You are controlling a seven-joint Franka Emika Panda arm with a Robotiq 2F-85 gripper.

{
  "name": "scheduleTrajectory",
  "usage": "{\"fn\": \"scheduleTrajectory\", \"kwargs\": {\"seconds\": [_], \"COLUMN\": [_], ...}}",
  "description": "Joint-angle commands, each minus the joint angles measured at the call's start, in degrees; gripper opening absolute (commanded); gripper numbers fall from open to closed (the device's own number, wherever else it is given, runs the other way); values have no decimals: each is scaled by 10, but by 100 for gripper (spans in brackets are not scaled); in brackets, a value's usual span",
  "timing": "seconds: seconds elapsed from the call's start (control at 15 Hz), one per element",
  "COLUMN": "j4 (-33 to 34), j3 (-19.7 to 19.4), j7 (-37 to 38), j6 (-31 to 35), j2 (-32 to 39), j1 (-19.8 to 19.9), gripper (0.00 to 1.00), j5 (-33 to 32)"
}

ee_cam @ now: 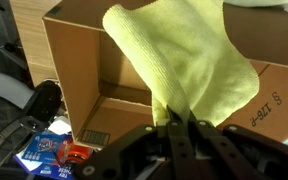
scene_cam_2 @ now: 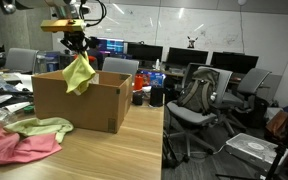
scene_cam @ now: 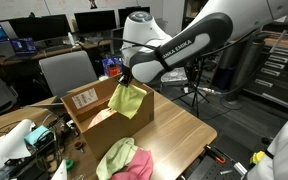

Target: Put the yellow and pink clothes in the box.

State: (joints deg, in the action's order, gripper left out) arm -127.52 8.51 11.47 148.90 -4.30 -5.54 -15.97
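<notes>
The end of the yellow cloth hangs across the box's near side, so my gripper will next go up and outward past that side and open over the box's open inside (scene_cam: 104,103) (ee_cam: 127,68).
My gripper (scene_cam: 127,80) is shut on a yellow cloth (scene_cam: 127,100) and holds it hanging above the open cardboard box (scene_cam: 84,112). In an exterior view the yellow cloth (scene_cam_2: 79,73) dangles from the gripper (scene_cam_2: 76,46) over the box (scene_cam_2: 79,103). In the wrist view the fingers (ee_cam: 180,126) pinch the yellow cloth (ee_cam: 184,60) above the box's inside (ee_cam: 114,100). A pink cloth (scene_cam_2: 14,146) lies on the table in front of the box, with a light green cloth (scene_cam_2: 44,127) beside it. Both also show on the table (scene_cam: 134,165).
The wooden table (scene_cam: 179,130) holds the box. Clutter of cables and tools (scene_cam: 29,145) lies beside the box. Office chairs (scene_cam_2: 199,100) and desks with monitors (scene_cam_2: 184,55) stand behind. A snack bag (ee_cam: 49,150) shows beside the box in the wrist view.
</notes>
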Motion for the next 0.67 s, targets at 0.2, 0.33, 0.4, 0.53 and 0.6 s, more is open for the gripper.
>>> {"fn": "scheduleTrajectory", "kwargs": {"seconds": [0.2, 0.33, 0.4, 0.53, 0.6], "j4": [96, 109, 115, 122, 124], "j3": [17, 20, 21, 22, 22], "j7": [58, 67, 68, 70, 70], "j6": [-33, -36, -37, -37, -37], "j2": [8, 10, 11, 13, 14], "j1": [-4, -4, -5, -6, -6], "gripper": [2, 2, 2, 2, 2], "j5": [-46, -57, -57, -56, -55]}}
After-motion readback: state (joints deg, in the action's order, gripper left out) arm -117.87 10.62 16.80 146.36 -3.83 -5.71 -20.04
